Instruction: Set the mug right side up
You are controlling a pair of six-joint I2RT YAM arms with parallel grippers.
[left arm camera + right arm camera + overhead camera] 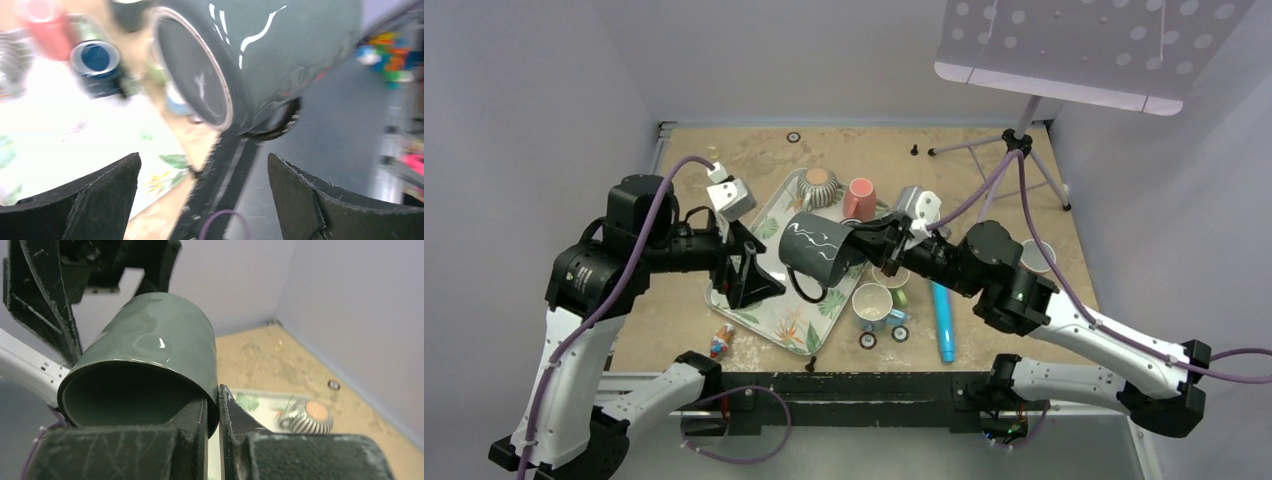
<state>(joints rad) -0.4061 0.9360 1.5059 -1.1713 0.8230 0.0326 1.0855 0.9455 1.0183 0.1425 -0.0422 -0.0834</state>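
Observation:
My right gripper carries the mug down and back beside the tray's near corner (836,344) next, fingers tilting down to turn the mug's base under.
The dark green mug (816,252) with white squiggles hangs on its side above the tray, its base toward the left arm and its handle pointing down. My right gripper (871,240) is shut on the mug's rim, one finger inside and one outside; the mug (150,360) takes up the left-centre part of the right wrist view. My left gripper (749,272) is open and empty, just left of the mug's base. In the left wrist view the mug (250,55) shows its base above and beyond the open fingers (100,190).
A floral tray (769,300) lies under the mug. A striped mug (818,187) and a pink cup (859,198) stand upside down behind it. A small mug (872,305), a thick blue cylinder (943,322) and a cup (1036,254) with a white inside lie to the right. A stand (1024,130) is at the back right.

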